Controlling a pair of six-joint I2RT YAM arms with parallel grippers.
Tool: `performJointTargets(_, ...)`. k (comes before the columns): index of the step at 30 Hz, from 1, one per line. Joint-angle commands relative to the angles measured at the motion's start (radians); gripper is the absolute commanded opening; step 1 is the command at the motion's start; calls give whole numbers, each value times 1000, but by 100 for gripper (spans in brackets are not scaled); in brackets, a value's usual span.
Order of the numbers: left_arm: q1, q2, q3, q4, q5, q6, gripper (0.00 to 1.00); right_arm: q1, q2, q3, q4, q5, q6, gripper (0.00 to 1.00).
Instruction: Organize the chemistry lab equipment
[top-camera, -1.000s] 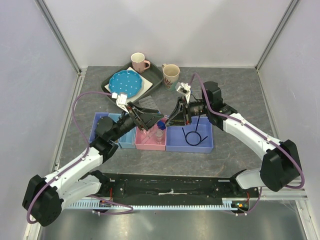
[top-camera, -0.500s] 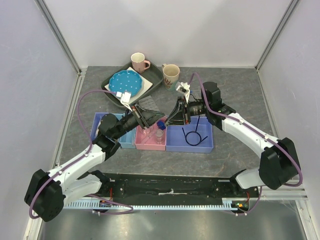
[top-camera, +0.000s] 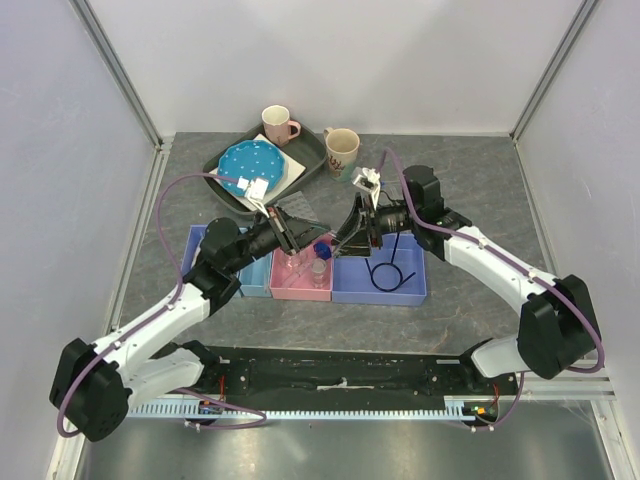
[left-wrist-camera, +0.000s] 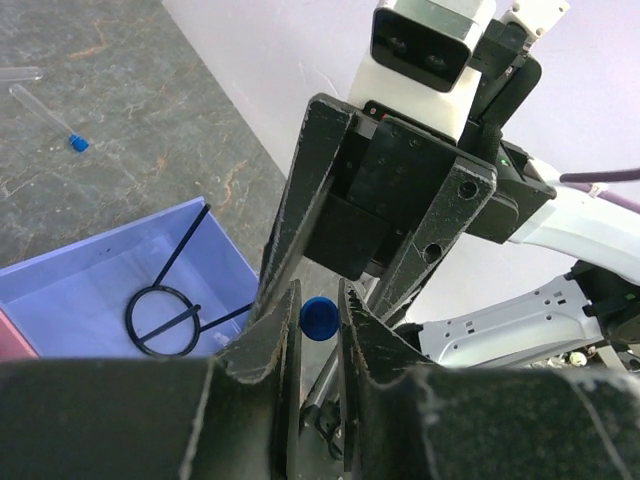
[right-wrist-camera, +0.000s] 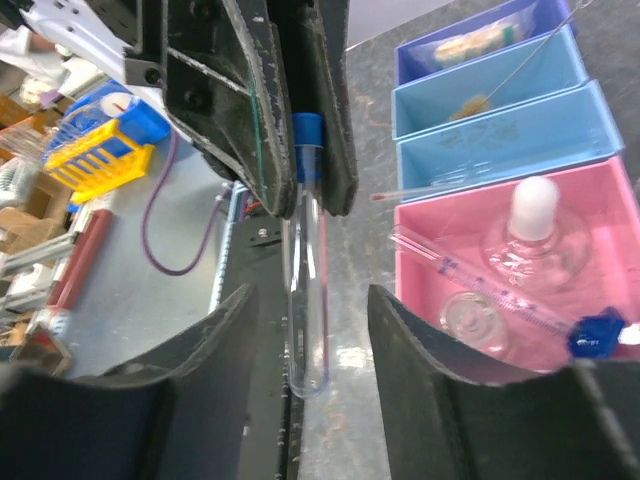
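Observation:
I should swing my left gripper outward, tip it downward and lower the tube into the clear rack's far corner (top-camera: 300, 198), because the rounded end of the tube sticks out free.
A clear test tube (right-wrist-camera: 306, 250) with a blue cap (right-wrist-camera: 307, 132) hangs above the back of the pink and purple bins (right-wrist-camera: 600, 200). My left gripper (left-wrist-camera: 318, 300) is shut on its capped end, and the blue cap (left-wrist-camera: 320, 320) shows between the pads. My right gripper (right-wrist-camera: 312, 295) stands open around the tube's lower part, with a gap on both sides. In the top view the two grippers meet over the bins, left gripper (top-camera: 298, 235) and right gripper (top-camera: 345, 238), with the cap (top-camera: 322, 250) between them.
A row of bins lies below: purple bin (top-camera: 410, 293) holding a black looped wire (top-camera: 385, 270), pink bin (top-camera: 300, 293) with small glass bottles, and blue bins (top-camera: 255, 288). A dark tray (top-camera: 312, 150) with a blue dotted plate (top-camera: 250, 167) and two mugs stands behind. A blue-tipped tube (left-wrist-camera: 45, 110) lies on the table.
My left gripper has shut on the tube's capped end. My right gripper has opened and let go of the tube. The left arm has shifted slightly toward the back.

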Motion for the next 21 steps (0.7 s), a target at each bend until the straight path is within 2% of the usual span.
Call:
performJointTargets(1, 18, -39, 96, -176, -19, 134, 2, -45, -29, 38, -120, 29, -151, 64)
performJointTargets(2, 29, -43, 108, -209, -31, 157, 2, -80, -38, 49, -146, 36, -178, 74)
performJointTargets(5, 81, -40, 171, -360, -74, 240, 2, -157, -72, 57, -237, 75, -289, 87)
performJointTargets(11, 176, 45, 294, -524, -140, 418, 2, -273, -124, 75, -370, 179, -448, 98)
performJointTargets(18, 193, 264, 424, -572, -289, 605, 2, -347, -119, 82, -459, 394, -606, 98)
performJointTargets(21, 195, 349, 465, -541, -322, 640, 2, -362, -107, 49, -446, 419, -649, 98)
